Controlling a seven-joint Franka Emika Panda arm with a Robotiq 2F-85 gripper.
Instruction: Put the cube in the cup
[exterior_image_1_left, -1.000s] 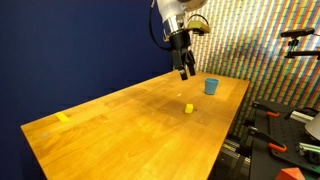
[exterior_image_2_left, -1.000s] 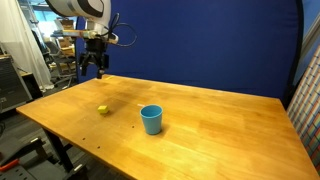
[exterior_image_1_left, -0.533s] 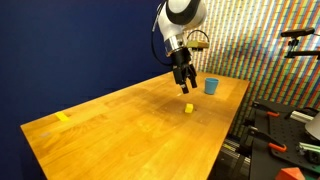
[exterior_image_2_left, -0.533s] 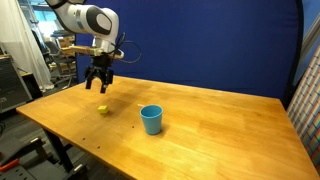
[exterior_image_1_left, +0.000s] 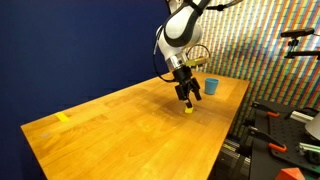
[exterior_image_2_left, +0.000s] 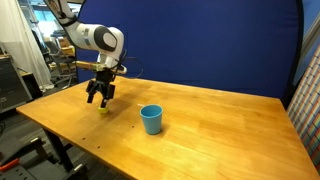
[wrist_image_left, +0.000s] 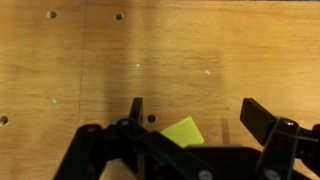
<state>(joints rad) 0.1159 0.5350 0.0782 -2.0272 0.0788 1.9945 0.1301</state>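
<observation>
The yellow cube is still below my open fingers, so I will lower my gripper a short way next and then close it on the cube's sides.
The tiny yellow cube lies on the wooden table, also seen in an exterior view and in the wrist view. My gripper hangs just above it, fingers open on either side, with the cube between them and nothing gripped. The small light-blue cup stands upright farther along the table; in an exterior view it is a short way to the right of the cube. The cup is out of the wrist view.
The wooden table has a flat yellow tape strip near its far corner. Clamps and gear sit beyond the table edge. A blue backdrop stands behind. Small holes dot the tabletop.
My gripper has come down from well above the table and moved over the cube, so its open fingers now straddle it. Cube and cup have not moved.
</observation>
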